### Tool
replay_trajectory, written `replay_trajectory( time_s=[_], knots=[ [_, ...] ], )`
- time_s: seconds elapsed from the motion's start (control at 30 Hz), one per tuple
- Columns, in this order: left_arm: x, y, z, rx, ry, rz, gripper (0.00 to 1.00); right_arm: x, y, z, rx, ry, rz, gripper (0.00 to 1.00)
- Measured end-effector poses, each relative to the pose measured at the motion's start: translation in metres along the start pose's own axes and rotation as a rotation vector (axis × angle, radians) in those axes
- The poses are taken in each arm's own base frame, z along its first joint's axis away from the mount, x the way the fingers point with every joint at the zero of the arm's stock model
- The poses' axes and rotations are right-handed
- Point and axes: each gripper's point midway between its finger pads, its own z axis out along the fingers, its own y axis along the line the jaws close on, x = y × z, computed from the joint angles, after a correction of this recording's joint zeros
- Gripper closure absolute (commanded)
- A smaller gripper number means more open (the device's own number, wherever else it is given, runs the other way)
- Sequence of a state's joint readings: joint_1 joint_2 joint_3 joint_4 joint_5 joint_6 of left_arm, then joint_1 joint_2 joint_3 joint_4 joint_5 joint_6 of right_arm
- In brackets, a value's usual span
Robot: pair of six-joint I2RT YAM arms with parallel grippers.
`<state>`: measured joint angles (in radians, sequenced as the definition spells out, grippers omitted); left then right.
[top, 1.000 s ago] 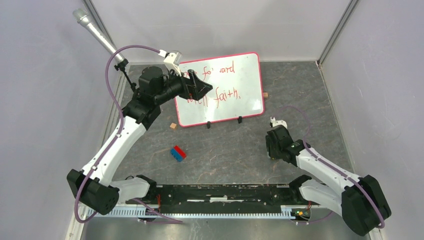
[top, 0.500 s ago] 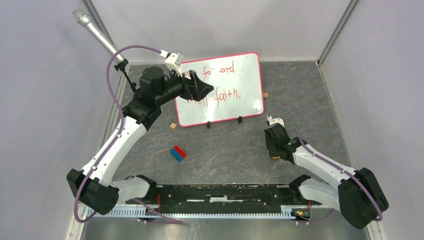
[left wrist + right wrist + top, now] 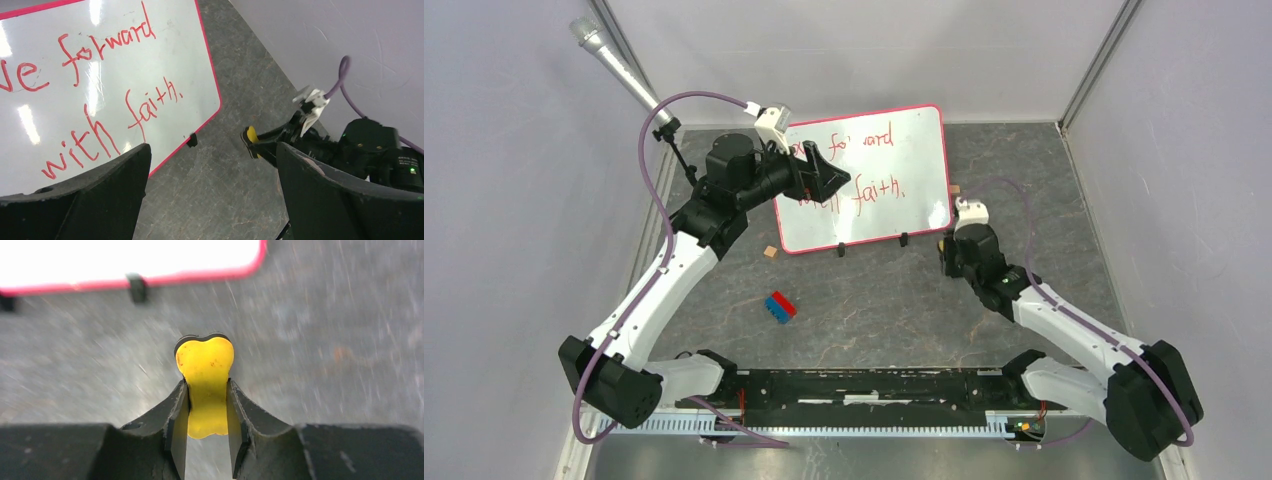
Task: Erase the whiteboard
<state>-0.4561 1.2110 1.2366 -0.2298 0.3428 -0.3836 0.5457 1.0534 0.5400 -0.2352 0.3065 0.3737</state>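
Note:
The d lies outward and to the left of my right gripper in the top view, so my right gripper should carry the eraser outward onto the unwiped final d [image 3: 888, 136] and release it.
The whiteboard [image 3: 894, 170] lies at the back of the table, white with a red rim and two black clip feet, with red handwriting on it. It also shows in the left wrist view [image 3: 100, 75] and the right wrist view [image 3: 125, 260]. My left gripper [image 3: 832, 175] is open and empty, hovering over the board's left half; its jaws [image 3: 212, 150] stand wide apart. My right gripper [image 3: 948, 247] is shut on a yellow eraser [image 3: 205, 367] with a black backing, just off the board's lower right corner. The eraser also shows in the left wrist view [image 3: 250, 135].
A blue and red block [image 3: 780, 306] lies on the dark stone-pattern table in front of the board. Small wooden cubes sit at the board's lower left [image 3: 770, 252] and right edge [image 3: 955, 189]. A microphone [image 3: 619, 70] stands at the back left. Walls close in both sides.
My right arm has moved up and left with the eraser, from the right middle of the table to the board's lower right corner. The left arm has barely moved.

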Motion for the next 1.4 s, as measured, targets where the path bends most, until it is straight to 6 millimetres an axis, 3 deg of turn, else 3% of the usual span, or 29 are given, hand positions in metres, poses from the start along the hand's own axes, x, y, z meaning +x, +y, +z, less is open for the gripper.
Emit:
replay_trajectory(
  time_s=[0.13, 0.33, 0.43, 0.5, 0.6, 0.83, 0.9, 1.0, 1.27, 1.4],
  knots=[
    [0.002, 0.008, 0.0, -0.038, 0.004, 0.008, 0.0, -0.08, 0.031, 0.007, -0.088, -0.231, 0.037, 0.84],
    [0.004, 0.026, -0.003, -0.126, 0.007, 0.027, 0.0, -0.217, 0.073, 0.019, -0.134, -0.523, 0.099, 0.86],
    [0.003, 0.038, -0.002, -0.165, 0.011, 0.018, 0.0, -0.268, 0.088, 0.024, -0.144, -0.627, 0.115, 0.86],
    [0.005, 0.048, 0.001, -0.196, 0.019, 0.011, 0.0, -0.289, 0.096, 0.03, -0.148, -0.666, 0.107, 0.86],
    [0.009, 0.07, 0.004, -0.27, 0.031, -0.004, 0.0, -0.303, 0.105, 0.042, -0.148, -0.682, 0.065, 0.85],
    [0.021, 0.129, 0.008, -0.406, 0.066, -0.101, 0.0, -0.307, 0.108, 0.068, -0.107, -0.641, -0.038, 0.84],
    [0.025, 0.141, 0.005, -0.449, 0.072, -0.127, 0.06, -0.306, 0.106, 0.072, -0.1, -0.626, -0.06, 0.84],
    [0.029, 0.154, -0.003, -0.486, 0.066, -0.173, 0.08, -0.308, 0.105, 0.076, -0.105, -0.617, -0.084, 0.83],
    [0.068, 0.194, -0.031, -0.6, 0.137, -0.254, 0.1, -0.308, 0.108, 0.078, -0.172, -0.61, -0.113, 0.83],
    [0.073, 0.201, -0.029, -0.595, 0.155, -0.277, 0.23, -0.307, 0.107, 0.08, -0.173, -0.604, -0.141, 0.82]
  ],
)
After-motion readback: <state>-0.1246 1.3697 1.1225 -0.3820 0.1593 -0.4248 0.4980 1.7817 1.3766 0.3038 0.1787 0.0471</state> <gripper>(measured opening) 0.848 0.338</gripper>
